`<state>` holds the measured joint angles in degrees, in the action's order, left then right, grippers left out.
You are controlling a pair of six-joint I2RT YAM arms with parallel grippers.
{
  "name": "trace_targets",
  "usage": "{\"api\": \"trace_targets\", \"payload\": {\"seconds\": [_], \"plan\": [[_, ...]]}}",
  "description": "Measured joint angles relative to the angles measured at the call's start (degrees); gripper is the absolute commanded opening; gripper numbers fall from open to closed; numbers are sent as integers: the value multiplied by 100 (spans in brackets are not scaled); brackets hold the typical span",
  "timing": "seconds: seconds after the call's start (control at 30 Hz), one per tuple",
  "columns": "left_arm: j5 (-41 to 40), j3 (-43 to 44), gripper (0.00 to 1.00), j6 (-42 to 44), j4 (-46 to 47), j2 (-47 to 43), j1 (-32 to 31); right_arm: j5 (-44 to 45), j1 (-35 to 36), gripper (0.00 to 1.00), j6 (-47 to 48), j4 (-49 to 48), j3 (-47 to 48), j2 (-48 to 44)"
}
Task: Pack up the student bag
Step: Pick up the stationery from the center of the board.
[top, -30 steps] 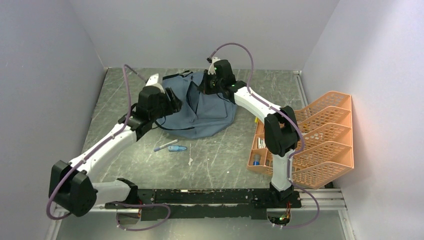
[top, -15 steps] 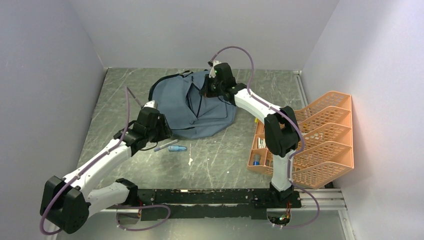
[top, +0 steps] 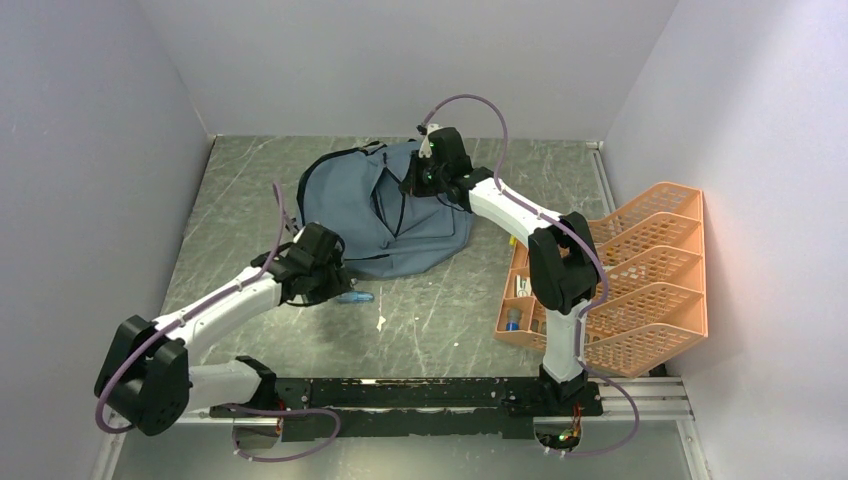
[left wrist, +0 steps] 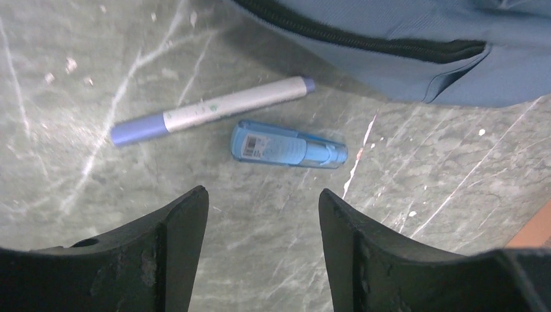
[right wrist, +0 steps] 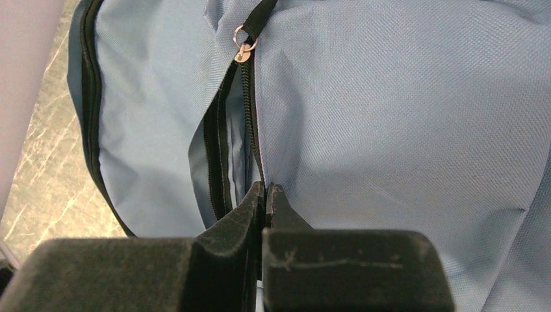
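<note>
My left gripper goes down with a slight turn onto the middle of the small blue transparent tube [top: 354,297] [left wrist: 288,146] next, as it lies crosswise just beyond my open fingers.
The slate blue-grey student bag [top: 350,200] lies flat at the back middle of the table, its front zip partly open. My right gripper [top: 414,183] is shut on the fabric edge beside that zip opening [right wrist: 266,188]; the zip's metal ring pull [right wrist: 242,47] lies further along. My left gripper [top: 335,287] is open and empty, low over the table just in front of the bag. A blue-and-white marker pen [left wrist: 208,110] and a small blue transparent tube [left wrist: 289,147] lie just beyond its fingertips [left wrist: 188,208], with the bag's near edge [left wrist: 455,26] behind them.
An orange mesh tray organiser [top: 650,270] stands at the right with small items in its lower tiers. A small white mark shows in the surface of the grey marbled table. Grey walls close in on three sides.
My left arm has drawn back from the bag's left side towards me and now hovers over the pen and the blue tube. My right gripper has stayed on the bag.
</note>
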<state>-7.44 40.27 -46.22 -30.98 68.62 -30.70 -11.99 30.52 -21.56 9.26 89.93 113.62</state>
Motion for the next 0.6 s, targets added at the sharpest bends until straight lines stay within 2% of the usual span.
{"api": "trace_targets", "payload": {"seconds": [0.27,0.6], "plan": [[-33,33,68,-1307,-308,570,-479,15,0,0,-33,4,-39,0],[-184,494,67,-1989,-402,1325,-527,20,-4,0,-37,7,-39,0]]}}
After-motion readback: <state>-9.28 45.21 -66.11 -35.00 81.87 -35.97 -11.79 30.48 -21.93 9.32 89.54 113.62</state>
